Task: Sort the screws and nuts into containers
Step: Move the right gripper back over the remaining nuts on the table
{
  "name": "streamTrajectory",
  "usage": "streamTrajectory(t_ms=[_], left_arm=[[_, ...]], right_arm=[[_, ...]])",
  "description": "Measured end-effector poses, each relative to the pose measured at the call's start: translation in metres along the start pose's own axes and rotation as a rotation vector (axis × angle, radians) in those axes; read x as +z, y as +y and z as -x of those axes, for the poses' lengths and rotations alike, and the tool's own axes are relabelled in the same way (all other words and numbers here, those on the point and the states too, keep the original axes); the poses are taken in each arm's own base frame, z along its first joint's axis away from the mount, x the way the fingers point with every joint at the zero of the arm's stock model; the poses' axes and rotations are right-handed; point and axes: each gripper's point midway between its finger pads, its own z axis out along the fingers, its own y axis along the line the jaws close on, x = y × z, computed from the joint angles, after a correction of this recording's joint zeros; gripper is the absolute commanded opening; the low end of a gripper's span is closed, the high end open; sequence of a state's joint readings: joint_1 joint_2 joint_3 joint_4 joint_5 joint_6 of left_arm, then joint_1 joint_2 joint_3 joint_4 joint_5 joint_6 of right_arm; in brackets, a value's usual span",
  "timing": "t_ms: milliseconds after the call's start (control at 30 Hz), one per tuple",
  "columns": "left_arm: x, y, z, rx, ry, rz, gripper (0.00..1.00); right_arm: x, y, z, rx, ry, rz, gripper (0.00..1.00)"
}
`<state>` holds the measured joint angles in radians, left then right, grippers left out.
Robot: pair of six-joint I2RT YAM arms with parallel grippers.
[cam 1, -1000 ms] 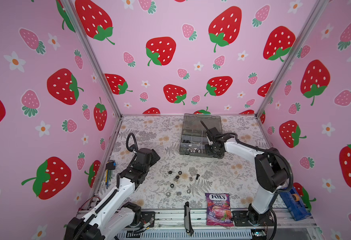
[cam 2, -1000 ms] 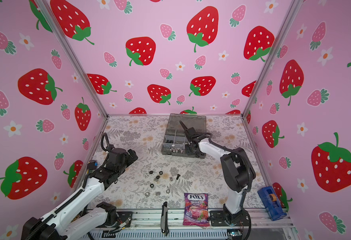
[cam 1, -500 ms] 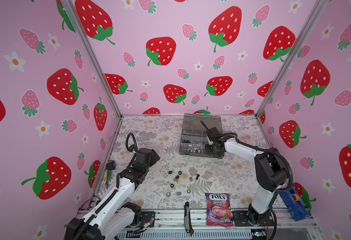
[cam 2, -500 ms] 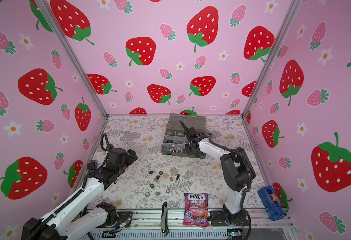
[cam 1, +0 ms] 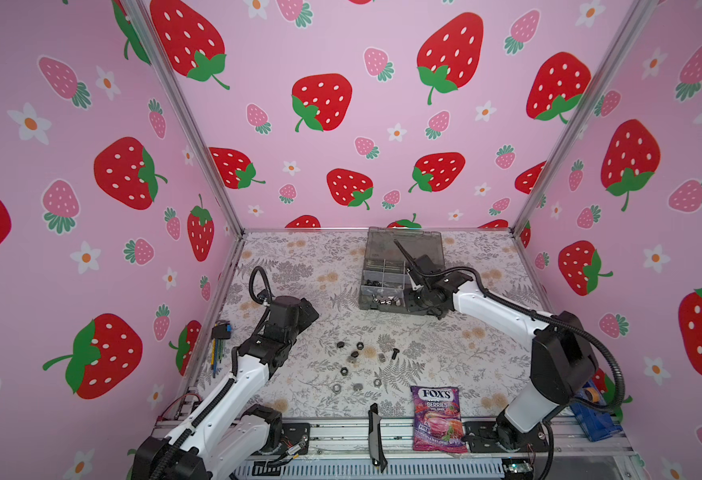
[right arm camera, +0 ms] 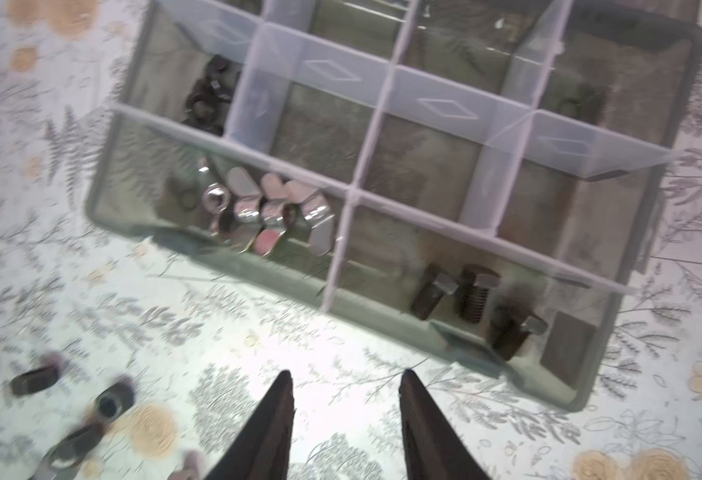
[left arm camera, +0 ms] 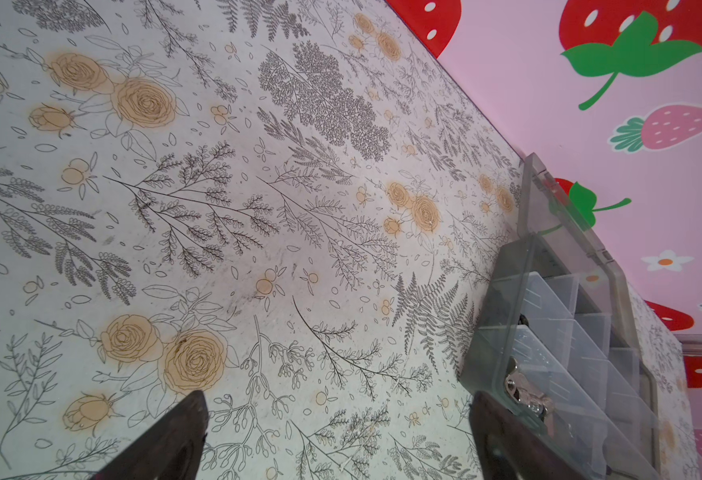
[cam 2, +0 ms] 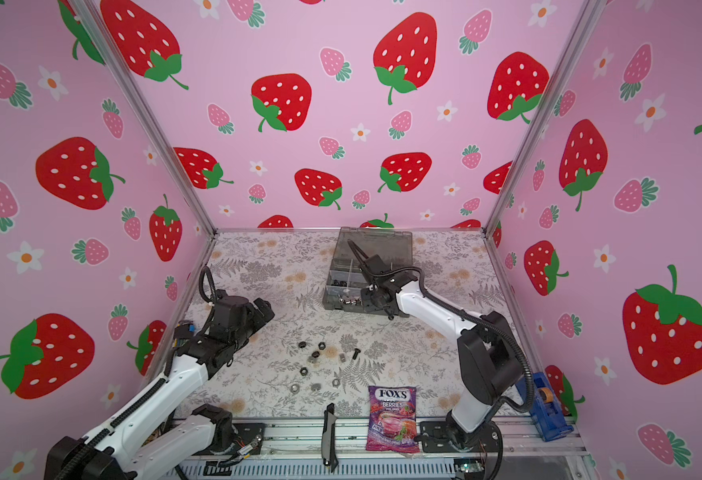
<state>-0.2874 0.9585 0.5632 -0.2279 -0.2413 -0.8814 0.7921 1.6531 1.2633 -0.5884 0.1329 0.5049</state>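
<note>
The silver hex nut (cam 1: 381, 357) lies back and below my right gripper, still loose beside the black screw. My right gripper should next pull back and go down around the nut.
The smoky grey organiser box (cam 1: 405, 245) (cam 2: 376, 243) stands at the back with its lid up. Its containers hold three black screws (right arm camera: 474, 303), silver winged nuts (right arm camera: 266, 216) and black nuts (right arm camera: 208, 95). Loose nuts (cam 1: 355, 355) (cam 2: 316, 354) and one black screw (cam 1: 395, 353) (cam 2: 356, 353) lie mid-table. My right gripper (right arm camera: 345, 382) (cam 1: 415, 306) is open and empty, hovering at the box's front wall (right arm camera: 258, 270), on the screws' side. My left gripper (left arm camera: 337, 411) (cam 1: 311, 313) is wide open over bare table, left of the box (left arm camera: 507, 291).
A purple candy bag (cam 1: 436, 417) and a black knife (cam 1: 376, 432) lie at the front edge. Hex keys (cam 1: 218, 340) rest by the left wall. A blue tape dispenser (cam 1: 594, 415) sits at the front right, beside the right arm's base.
The right gripper's jaws have come apart while it stays at the box's front. The left arm has not moved.
</note>
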Motion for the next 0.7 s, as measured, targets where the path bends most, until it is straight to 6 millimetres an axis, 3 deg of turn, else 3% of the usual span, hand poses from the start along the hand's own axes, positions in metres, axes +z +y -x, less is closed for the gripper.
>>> streamTrajectory(t_ms=[200,333,467,700], left_arm=[[0.007,0.003,-0.007,-0.015,0.028,0.009,0.99],[0.008,0.002,-0.008,-0.027,0.031,0.004,0.99],[0.008,0.002,-0.01,-0.038,0.037,-0.004,0.99],[0.008,0.0,-0.01,-0.042,0.039,-0.014,0.99]], right_arm=[[-0.004,0.062,-0.046,-0.115,0.083,0.098,0.44],[0.005,0.091,-0.081,-0.19,0.165,0.143,0.44],[0.017,0.105,-0.108,-0.241,0.236,0.157,0.43],[0.033,0.109,-0.128,-0.27,0.299,0.153,0.38]])
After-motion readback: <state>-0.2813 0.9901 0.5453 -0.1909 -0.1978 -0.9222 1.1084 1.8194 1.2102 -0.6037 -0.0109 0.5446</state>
